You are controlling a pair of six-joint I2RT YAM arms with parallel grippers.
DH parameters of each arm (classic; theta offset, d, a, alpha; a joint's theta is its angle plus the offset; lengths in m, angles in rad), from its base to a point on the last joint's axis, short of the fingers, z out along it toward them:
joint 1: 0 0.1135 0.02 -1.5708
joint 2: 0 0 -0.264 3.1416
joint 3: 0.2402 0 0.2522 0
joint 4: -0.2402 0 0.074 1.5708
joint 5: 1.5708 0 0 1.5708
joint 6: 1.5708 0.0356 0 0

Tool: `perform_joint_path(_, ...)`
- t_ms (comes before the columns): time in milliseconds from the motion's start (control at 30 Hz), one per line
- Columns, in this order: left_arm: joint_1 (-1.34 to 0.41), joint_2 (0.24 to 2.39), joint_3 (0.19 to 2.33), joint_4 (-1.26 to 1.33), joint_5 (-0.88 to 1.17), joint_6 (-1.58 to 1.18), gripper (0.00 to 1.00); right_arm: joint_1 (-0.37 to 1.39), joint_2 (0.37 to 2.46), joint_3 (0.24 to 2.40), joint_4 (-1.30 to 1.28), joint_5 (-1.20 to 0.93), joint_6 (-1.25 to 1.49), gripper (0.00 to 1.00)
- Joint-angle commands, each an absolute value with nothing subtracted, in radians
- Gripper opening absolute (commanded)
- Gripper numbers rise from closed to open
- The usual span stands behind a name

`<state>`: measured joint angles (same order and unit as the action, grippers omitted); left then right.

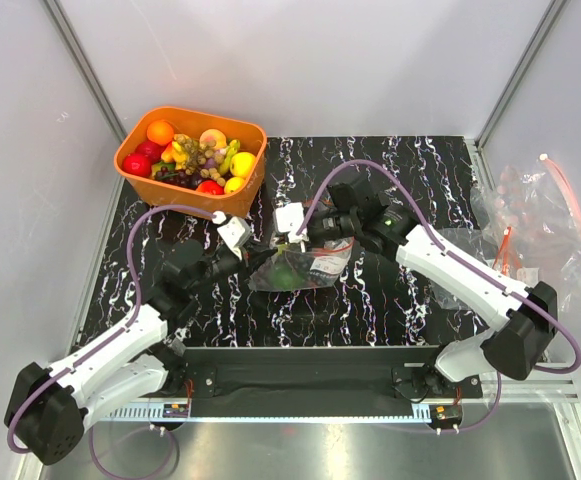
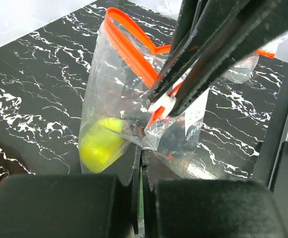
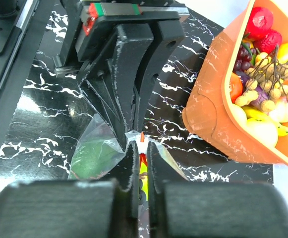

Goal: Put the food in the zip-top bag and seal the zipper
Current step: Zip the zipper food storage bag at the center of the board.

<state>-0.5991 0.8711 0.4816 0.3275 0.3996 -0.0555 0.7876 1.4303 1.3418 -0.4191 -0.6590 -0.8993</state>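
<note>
My right gripper moves to the zipper's open end, to the gripper's right in the top view, and releases the zipper's slider next, since the zipper still gapes.
The clear zip-top bag (image 1: pixel 305 268) lies on the black marble mat between both grippers. It holds a yellow-green piece (image 2: pixel 101 145) and something dark. Its orange-red zipper (image 2: pixel 133 53) stands partly open at the far end. My left gripper (image 2: pixel 140 154) is shut on the bag's near edge and shows in the top view (image 1: pixel 260 256). My right gripper (image 3: pixel 141 147) is shut on the zipper at its white slider (image 2: pixel 162 105) and meets the left gripper tip to tip (image 1: pixel 292 243). The rest of the food (image 1: pixel 192 155) sits in the orange basket.
The orange basket (image 1: pixel 135 172) stands at the back left, close behind the grippers, and shows in the right wrist view (image 3: pixel 210 116). A heap of spare clear bags (image 1: pixel 535 220) lies at the right edge. A metal rail runs along the near edge.
</note>
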Motion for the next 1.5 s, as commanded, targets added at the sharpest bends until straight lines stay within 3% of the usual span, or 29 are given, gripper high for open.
perform_joint_path(0,-0.595,0.842,0.489,0.388,0.403,-0.029,0.04,0.799,1.437,1.399,-0.433,-0.649,-0.905,0.0)
perform_joint_path(67,-0.595,0.831,0.482,0.405,0.414,-0.025,0.18,0.801,1.428,1.402,-0.413,-0.65,-0.881,0.0)
perform_joint_path(100,-0.595,0.827,0.47,0.416,0.422,-0.02,0.34,0.799,1.425,1.404,-0.405,-0.655,-0.856,0.0)
perform_joint_path(200,-0.595,0.802,0.451,0.448,0.448,-0.021,0.55,0.801,1.42,1.419,-0.406,-0.676,-0.835,0.0)
perform_joint_path(333,-0.595,0.782,0.446,0.466,0.459,-0.02,0.64,0.799,1.417,1.439,-0.429,-0.71,-0.822,0.0)
perform_joint_path(500,-0.595,0.788,0.446,0.503,0.474,-0.031,0.64,0.798,1.399,1.431,-0.429,-0.748,-0.81,0.0)
perform_joint_path(600,-0.595,0.793,0.451,0.528,0.488,-0.037,0.63,0.799,1.393,1.433,-0.437,-0.767,-0.807,0.0)
perform_joint_path(733,-0.595,0.81,0.463,0.532,0.505,-0.032,0.52,0.799,1.39,1.431,-0.433,-0.781,-0.801,0.0)
perform_joint_path(833,-0.595,0.828,0.479,0.528,0.514,-0.032,0.33,0.801,1.393,1.434,-0.433,-0.796,-0.798,0.0)
perform_joint_path(867,-0.595,0.831,0.485,0.526,0.517,-0.032,0.12,0.802,1.391,1.436,-0.436,-0.796,-0.802,0.0)
perform_joint_path(900,-0.595,0.834,0.488,0.526,0.517,-0.035,0.03,0.801,1.396,1.437,-0.44,-0.79,-0.804,0.0)
perform_joint_path(933,-0.595,0.836,0.489,0.517,0.511,-0.037,0.0,0.799,1.397,1.437,-0.445,-0.787,-0.808,0.0)
perform_joint_path(1467,-0.591,0.667,0.367,0.531,0.261,-0.09,0.0,0.781,1.426,1.417,-0.526,-0.638,-0.838,0.0)
